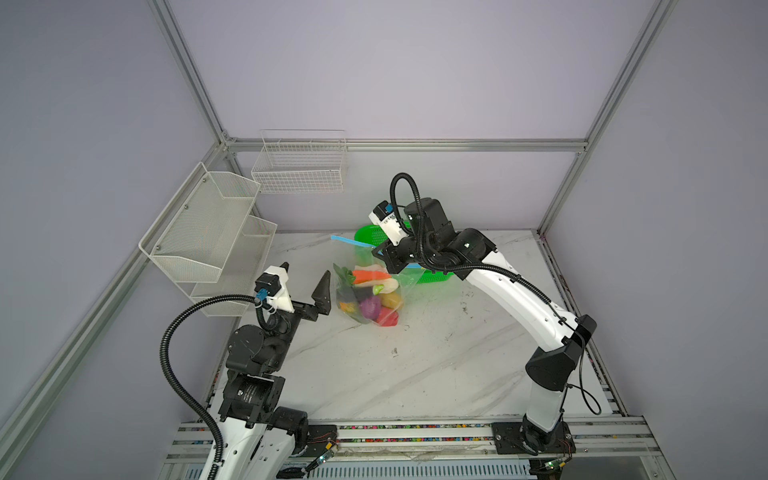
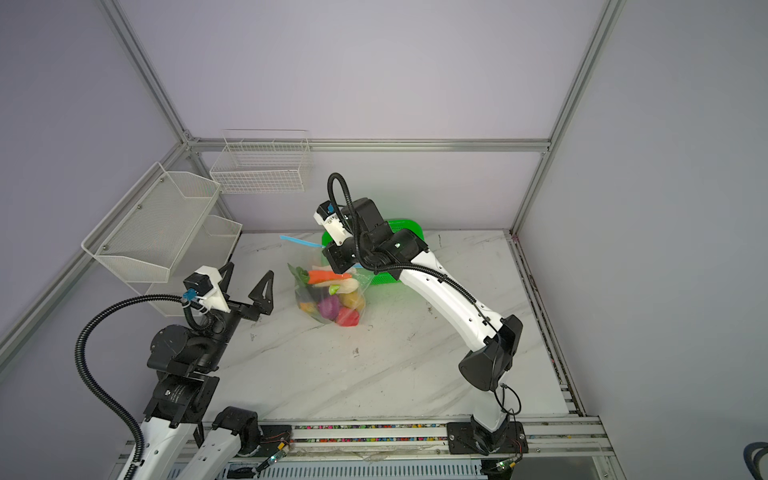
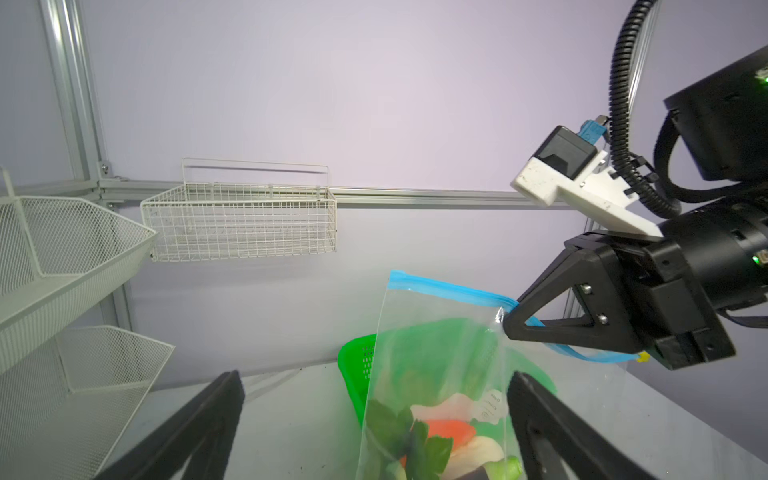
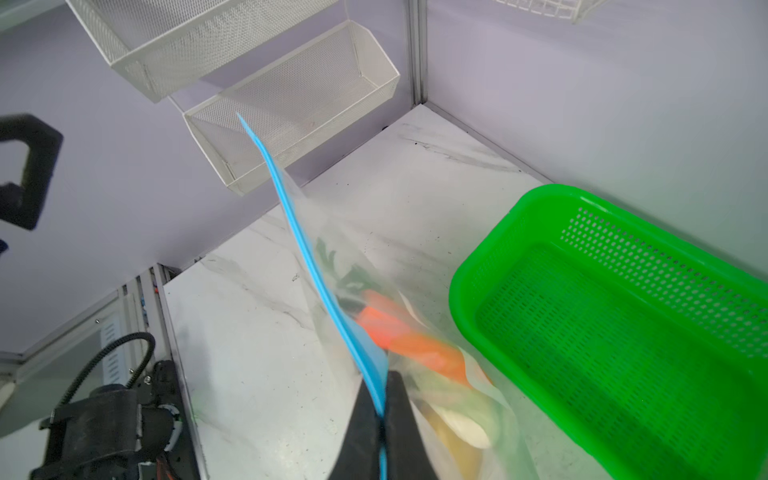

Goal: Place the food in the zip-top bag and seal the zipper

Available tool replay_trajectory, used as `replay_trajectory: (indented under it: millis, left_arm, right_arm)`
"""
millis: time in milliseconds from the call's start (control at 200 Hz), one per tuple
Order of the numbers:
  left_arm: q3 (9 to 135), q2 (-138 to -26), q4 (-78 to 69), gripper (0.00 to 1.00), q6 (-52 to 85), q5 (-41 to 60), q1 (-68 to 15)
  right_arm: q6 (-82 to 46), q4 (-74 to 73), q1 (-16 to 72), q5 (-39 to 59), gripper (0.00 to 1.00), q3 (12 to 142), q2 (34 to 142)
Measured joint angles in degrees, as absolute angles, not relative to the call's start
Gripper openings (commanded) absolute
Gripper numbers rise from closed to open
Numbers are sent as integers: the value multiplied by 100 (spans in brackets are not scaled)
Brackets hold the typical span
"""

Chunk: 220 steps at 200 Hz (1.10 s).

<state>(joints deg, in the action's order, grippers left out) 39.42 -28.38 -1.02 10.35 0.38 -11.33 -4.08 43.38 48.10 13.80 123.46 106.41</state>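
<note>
I will next move my right gripper down and back toward my base to let go of the light blue zipper on the open tabletop, which has room for the bag.
The clear zip-top bag hangs from its light blue zipper. My right gripper is shut on that strip partway along it. A tiny yellow slider sits at the strip's end beyond the gripper. The food lies heaped in the bag's bottom: carrot, white radish, purple onion, red pepper, green leaves. My left gripper stands wide open just left of the bag, holding nothing.
A bright green perforated basket stands empty behind and to the right of the bag. White mesh bins hang on the left wall, close to my left gripper. A white wire basket hangs on the back wall.
</note>
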Motion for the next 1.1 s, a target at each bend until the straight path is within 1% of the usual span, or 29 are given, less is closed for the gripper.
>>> replay_trajectory:
  millis: [130, 240, 490, 650, 720, 855, 970, 1100]
  left_arm:
    - [3940, -2628, 307, 100, 1614, -403, -1133]
    - [3942, -2421, 585, 100, 1809, -814, -1157]
    - [3946, -2150, 1041, 100, 1844, -1476, -1258]
    - [3948, -2141, 1343, 100, 1822, -1712, -1258]
    - [3948, -2156, 1400, 100, 1800, -1756, -1258]
    - [3948, -2351, 1426, 100, 1791, -1782, -1262]
    - [3948, -2633, 1435, 100, 1793, -1772, -1280]
    - [3948, -2867, 1431, 100, 1800, -1719, -1284]
  right_arm:
    - [-1809, 4692, 5035, 1269, 0, 12772, 10726]
    - [-2884, 4504, 5336, 1221, 0, 12602, 10667]
    - [-5037, 2941, 5953, 1278, 0, 10667, 10040]
    - [-5756, 1865, 6025, 1227, 0, 9640, 9692]
    - [-5911, 1411, 6012, 1066, 0, 8982, 9341]
    - [-6254, 701, 5666, 952, 0, 7155, 8154]
    - [-6460, 239, 4989, 941, 0, 5540, 7131]
    - [-6486, 82, 4211, 1100, 0, 4104, 6320]
